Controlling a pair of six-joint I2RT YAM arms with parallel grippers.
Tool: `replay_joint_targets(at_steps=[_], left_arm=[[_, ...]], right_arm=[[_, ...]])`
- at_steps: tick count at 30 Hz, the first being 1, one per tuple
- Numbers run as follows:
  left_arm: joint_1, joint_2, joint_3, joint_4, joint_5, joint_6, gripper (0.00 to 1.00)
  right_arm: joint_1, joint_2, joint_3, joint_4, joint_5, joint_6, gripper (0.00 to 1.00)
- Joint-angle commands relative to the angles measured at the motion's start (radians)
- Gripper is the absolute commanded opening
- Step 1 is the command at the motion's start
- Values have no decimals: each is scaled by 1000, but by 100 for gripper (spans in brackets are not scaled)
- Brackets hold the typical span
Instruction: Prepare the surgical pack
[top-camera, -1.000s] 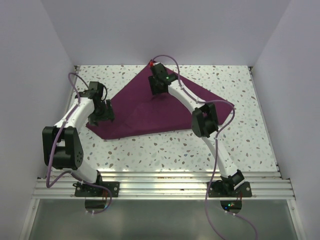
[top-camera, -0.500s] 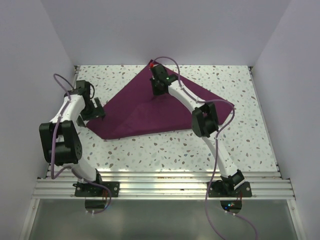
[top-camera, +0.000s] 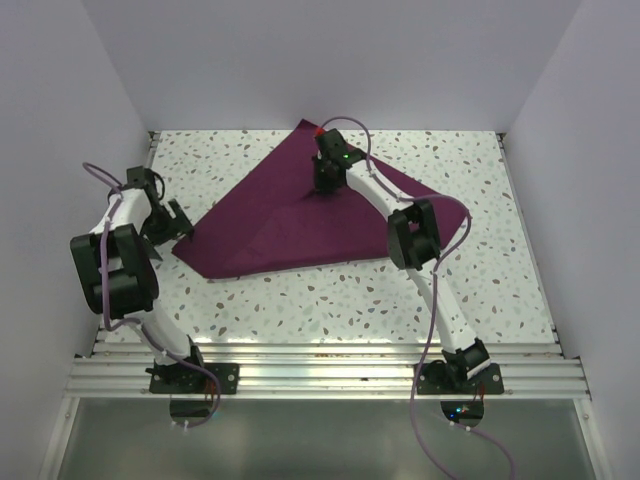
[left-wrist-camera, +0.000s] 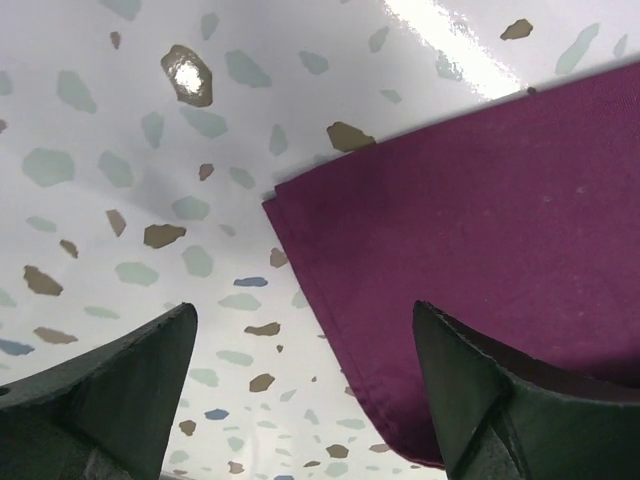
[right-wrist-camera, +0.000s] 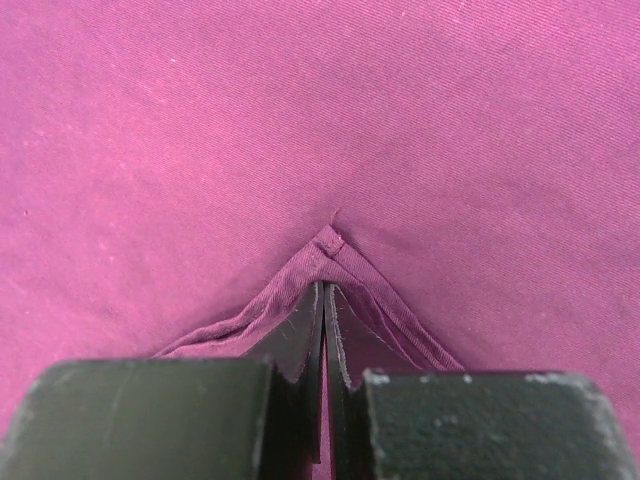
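The left gripper lowers toward the cloth's short hem next and closes on that hem near its corner (top-camera: 181, 255) (left-wrist-camera: 303, 269).
The surgical pack's plum-purple cloth (top-camera: 290, 225) lies folded into a rough triangle on the speckled table; whatever it wraps is hidden. My right gripper (top-camera: 327, 188) points down on the cloth's upper middle. In the right wrist view it (right-wrist-camera: 324, 292) is shut on a hemmed corner of the cloth (right-wrist-camera: 331, 243), which tents up around the fingertips. My left gripper (top-camera: 178, 224) hovers just off the cloth's left corner. In the left wrist view it (left-wrist-camera: 305, 312) is open and holds nothing, with the cloth's folded edge (left-wrist-camera: 330, 300) below the gap.
White walls close in the speckled table (top-camera: 330, 300) on three sides, and the left arm's elbow (top-camera: 110, 275) is close to the left wall. An aluminium rail (top-camera: 320, 365) carrying both arm bases runs along the near edge.
My left gripper has drawn back leftward off the cloth toward the wall and stands wide open. My right gripper has shut on the cloth corner and shifted slightly right.
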Motion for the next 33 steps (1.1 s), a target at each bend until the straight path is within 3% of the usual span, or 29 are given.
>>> replay_joint_targets(at_steps=[1, 6, 14, 22, 26, 28, 29, 31, 33], left_arm=[[22, 37, -9, 71, 61, 9, 92], [28, 86, -58, 136, 202, -42, 86], [46, 161, -101, 176, 216, -77, 79], [49, 187, -97, 231, 306, -79, 41], [48, 174, -103, 245, 317, -73, 34], [49, 164, -103, 236, 322, -71, 21], [49, 145, -107, 231, 328, -68, 10], [48, 114, -111, 228, 325, -60, 1], [48, 57, -111, 216, 323, -60, 0]], right_arm=[[1, 48, -14, -8, -31, 25, 0], [0, 48, -4, -5, -36, 27, 0], [12, 43, -8, -6, -31, 14, 0], [22, 46, -10, -12, -16, 2, 0], [26, 49, -5, -12, -11, 1, 0], [26, 51, -5, -12, -11, 1, 0], [27, 49, -7, -12, -10, 1, 0], [26, 52, -8, -14, -10, 1, 0], [26, 54, -13, -15, -10, 1, 0]])
